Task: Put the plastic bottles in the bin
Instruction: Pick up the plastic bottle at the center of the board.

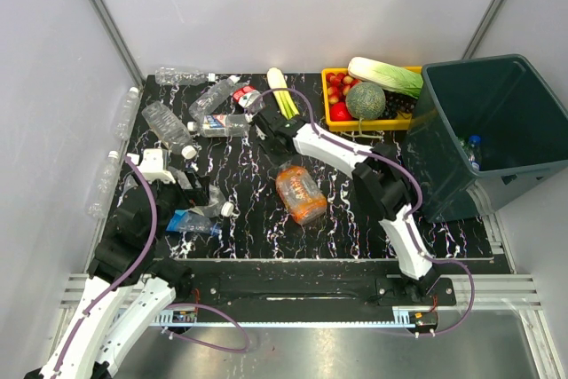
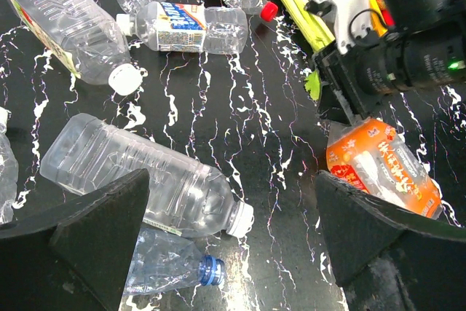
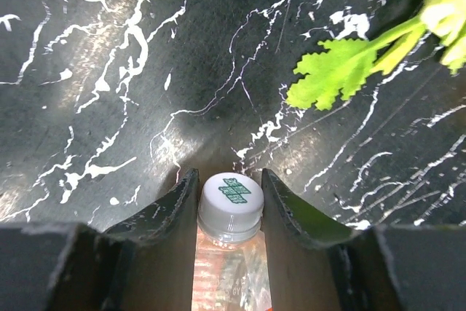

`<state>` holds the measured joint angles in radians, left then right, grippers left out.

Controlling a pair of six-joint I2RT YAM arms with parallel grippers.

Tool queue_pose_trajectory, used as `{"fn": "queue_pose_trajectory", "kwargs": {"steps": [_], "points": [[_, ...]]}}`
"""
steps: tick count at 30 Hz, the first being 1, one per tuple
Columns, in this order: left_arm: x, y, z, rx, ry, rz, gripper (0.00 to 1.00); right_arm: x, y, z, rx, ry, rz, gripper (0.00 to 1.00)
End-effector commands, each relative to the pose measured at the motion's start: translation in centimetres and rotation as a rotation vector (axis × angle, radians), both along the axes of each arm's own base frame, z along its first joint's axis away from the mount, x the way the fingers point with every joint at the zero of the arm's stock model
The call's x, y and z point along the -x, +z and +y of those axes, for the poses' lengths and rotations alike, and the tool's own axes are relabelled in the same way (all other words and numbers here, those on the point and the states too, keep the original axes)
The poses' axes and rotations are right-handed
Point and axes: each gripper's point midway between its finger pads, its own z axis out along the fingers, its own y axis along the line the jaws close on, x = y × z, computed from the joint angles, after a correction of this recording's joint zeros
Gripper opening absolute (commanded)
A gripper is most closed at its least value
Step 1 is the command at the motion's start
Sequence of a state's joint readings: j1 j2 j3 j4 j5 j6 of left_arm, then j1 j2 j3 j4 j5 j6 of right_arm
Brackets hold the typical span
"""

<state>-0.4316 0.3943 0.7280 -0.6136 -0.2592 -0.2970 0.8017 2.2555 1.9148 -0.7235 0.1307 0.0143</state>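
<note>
My right gripper rises next and swings the orange bottle past the yellow tray, over the bin's opening, to release it, since the bin's sides are tall.
The orange bottle lies mid-table, and my right gripper is shut on its white-capped neck, both fingers touching the cap. My left gripper hangs open over a clear bottle and a crushed blue-capped bottle, touching neither. More plastic bottles lie at the back left: a clear one, a blue-labelled one and a red-labelled one. The bin stands at the right with one bottle inside.
A yellow tray with a melon and other vegetables sits left of the bin. Celery stalks lie just behind the right gripper. Two bottles rest off the mat by the left wall.
</note>
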Motion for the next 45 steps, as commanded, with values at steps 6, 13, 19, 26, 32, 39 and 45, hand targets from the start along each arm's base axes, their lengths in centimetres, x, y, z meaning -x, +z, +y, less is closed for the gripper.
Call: {"fn": "queue_pose_trajectory", "kwargs": {"steps": [6,13,19,26,32,39,45], "points": [[-0.1,1.0,-0.1,0.022,-0.003,-0.034,0.99,-0.1,13.8,-0.7,-0.186,-0.043,-0.185,0.26],[-0.1,0.9,-0.2,0.019,-0.004,-0.029,0.99,0.4,20.5,-2.4,-0.259,-0.075,-0.302,0.22],[0.0,1.0,-0.1,0.023,-0.001,-0.036,0.99,1.1,26.4,-4.6,-0.319,-0.126,-0.411,0.21],[0.0,0.8,-0.3,0.024,-0.013,-0.029,0.99,0.3,34.0,-9.7,-0.345,-0.275,-0.649,0.18],[-0.1,0.6,-0.5,0.019,-0.021,-0.020,0.99,-0.7,42.1,-15.3,-0.365,-0.410,-0.858,0.19],[-0.1,0.5,-0.8,0.019,-0.037,-0.010,0.99,2.3,52.8,-22.4,-0.338,-0.541,-1.119,0.17],[-0.3,0.2,-0.9,0.013,-0.035,0.003,0.99,4.5,57.4,-28.6,-0.170,-0.674,-1.288,0.19]]}}
